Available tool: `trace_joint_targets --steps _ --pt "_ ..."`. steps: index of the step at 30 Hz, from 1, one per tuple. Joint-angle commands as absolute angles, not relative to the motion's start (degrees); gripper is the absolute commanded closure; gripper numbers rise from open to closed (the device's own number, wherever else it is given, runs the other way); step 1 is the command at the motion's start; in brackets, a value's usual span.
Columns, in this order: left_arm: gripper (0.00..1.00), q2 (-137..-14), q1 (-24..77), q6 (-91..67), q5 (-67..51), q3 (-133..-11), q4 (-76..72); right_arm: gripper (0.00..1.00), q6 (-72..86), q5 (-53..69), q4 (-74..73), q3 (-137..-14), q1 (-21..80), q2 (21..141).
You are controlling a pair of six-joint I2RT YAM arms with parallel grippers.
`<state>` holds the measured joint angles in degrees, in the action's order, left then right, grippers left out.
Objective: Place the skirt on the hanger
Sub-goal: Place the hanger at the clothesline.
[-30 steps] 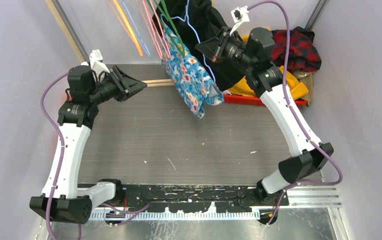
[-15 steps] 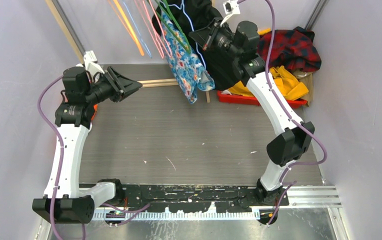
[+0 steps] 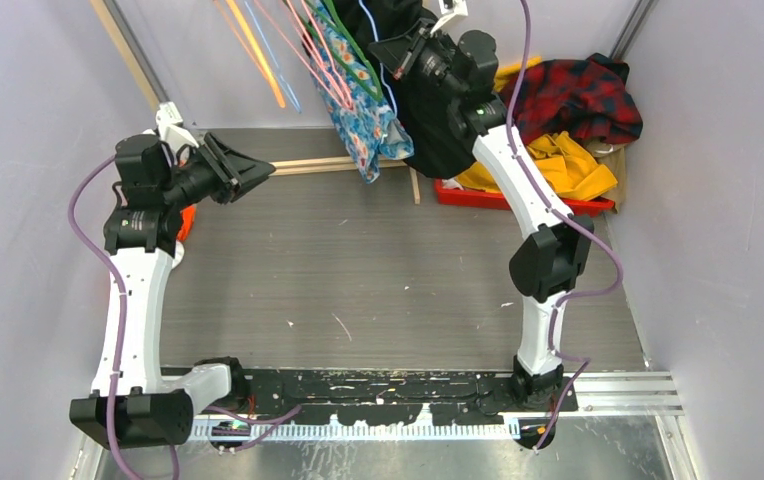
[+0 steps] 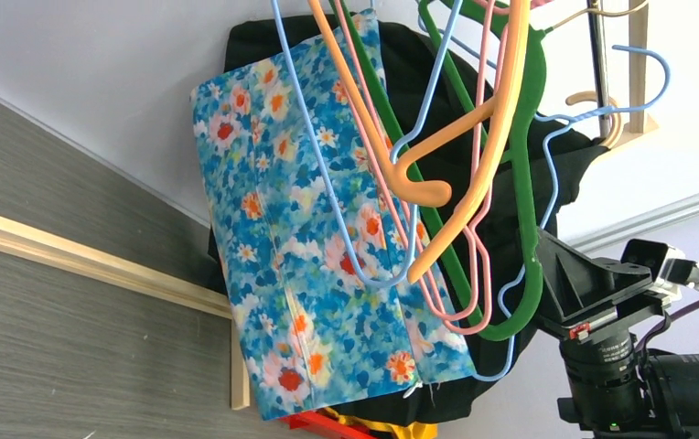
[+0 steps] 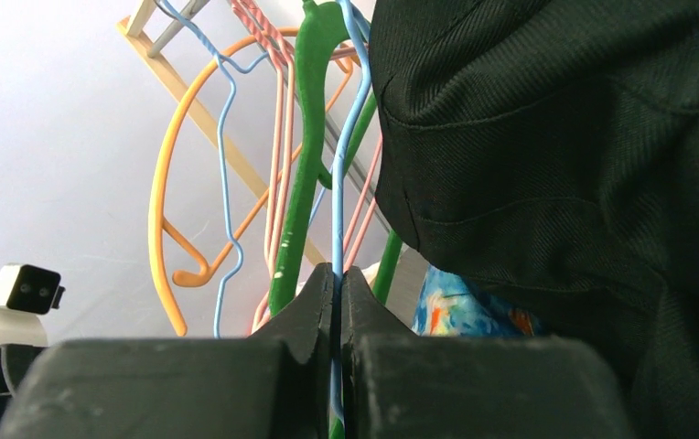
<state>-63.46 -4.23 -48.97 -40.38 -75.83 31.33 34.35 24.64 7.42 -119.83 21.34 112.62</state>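
Note:
The blue wire hanger (image 5: 338, 210) is in the row between the green one and the black coat, so my right gripper needs to lower it a little next and open.
The skirt (image 3: 358, 120), blue with red, orange and white flowers, hangs folded at the back of the table, in front of a big black coat (image 3: 448, 130). In the left wrist view the skirt (image 4: 327, 274) hangs flat behind several coloured hangers. My right gripper (image 3: 390, 52) is high at the back, shut on a thin blue wire hanger (image 5: 338, 210). That wire runs between its closed fingers (image 5: 309, 311), with a corner of the skirt (image 5: 469, 311) just behind. My left gripper (image 3: 258, 175) hovers to the left of the skirt, open and holding nothing.
Orange, pink and green hangers (image 3: 278, 60) crowd the rack beside the skirt. A red bin (image 3: 518, 200) with yellow cloth (image 3: 568, 165) and a red plaid garment (image 3: 583, 95) sits at the back right. A wooden strip (image 3: 308, 165) lies across the back of the table.
My right arm has swung back and left, carrying the hanger and skirt toward the rack. My left arm has drawn slightly left.

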Motion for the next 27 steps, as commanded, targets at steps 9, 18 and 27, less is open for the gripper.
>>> trace_joint_targets --steps 9,18,27 --pt "0.64 -63.2 -6.2 -47.8 -42.9 -75.4 28.6 0.99 39.4 24.9 16.4 -130.0 21.0 118.1" --pt "0.64 -63.3 -6.2 -48.2 -43.2 -74.5 27.5 0.99 39.4 26.5 11.9 -132.7 21.0 120.7" --pt "0.64 -63.5 -6.3 -48.7 -43.3 -73.8 26.6 0.85 35.6 25.3 7.0 -122.1 21.4 114.5"
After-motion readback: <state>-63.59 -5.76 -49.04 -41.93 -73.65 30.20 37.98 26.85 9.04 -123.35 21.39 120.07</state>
